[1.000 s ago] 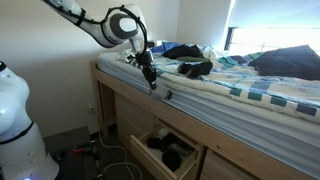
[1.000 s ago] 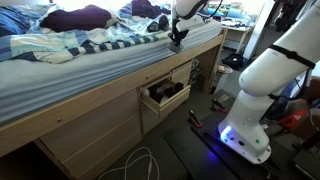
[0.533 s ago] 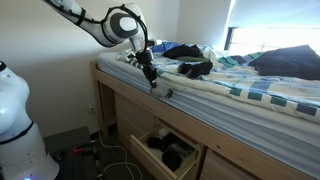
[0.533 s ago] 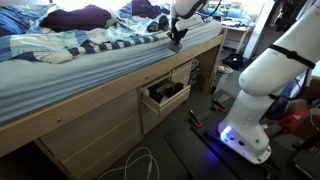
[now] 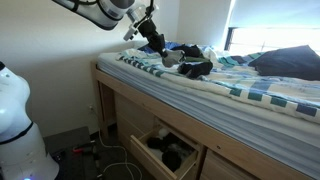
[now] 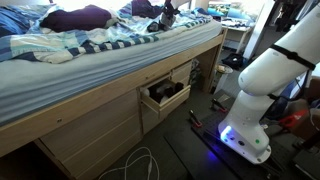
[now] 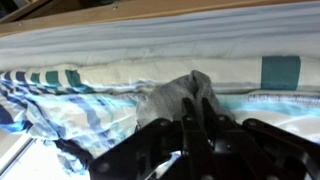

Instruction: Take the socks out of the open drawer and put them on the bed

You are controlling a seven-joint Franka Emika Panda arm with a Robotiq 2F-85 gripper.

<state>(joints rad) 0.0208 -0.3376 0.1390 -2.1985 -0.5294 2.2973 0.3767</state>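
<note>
My gripper carries the grey sock outward over the blanket next. On the way it lowers the sock slightly toward the dark sock (image 5: 195, 70), since that one already lies there.
My gripper (image 5: 160, 47) is above the bed (image 5: 230, 95), shut on a grey sock (image 5: 172, 58) that hangs from its fingertips over the striped blanket. In the wrist view the grey sock (image 7: 178, 95) sticks out past the closed fingers (image 7: 190, 125). The gripper also shows in an exterior view (image 6: 167, 14). A dark sock (image 5: 195, 68) lies on the bed just beyond it. The open drawer (image 5: 150, 152) under the bed holds dark socks (image 5: 173, 153); it also shows in an exterior view (image 6: 150, 99).
Dark clothes and a pillow (image 5: 285, 62) lie on the bed. A white robot base (image 6: 260, 90) stands on a dark tabletop beside the drawer. Cables (image 5: 110, 160) run across the floor. A white rounded object (image 5: 15, 120) stands near the bed's end.
The gripper rose from the bed's side edge and moved in over the mattress, carrying the grey sock.
</note>
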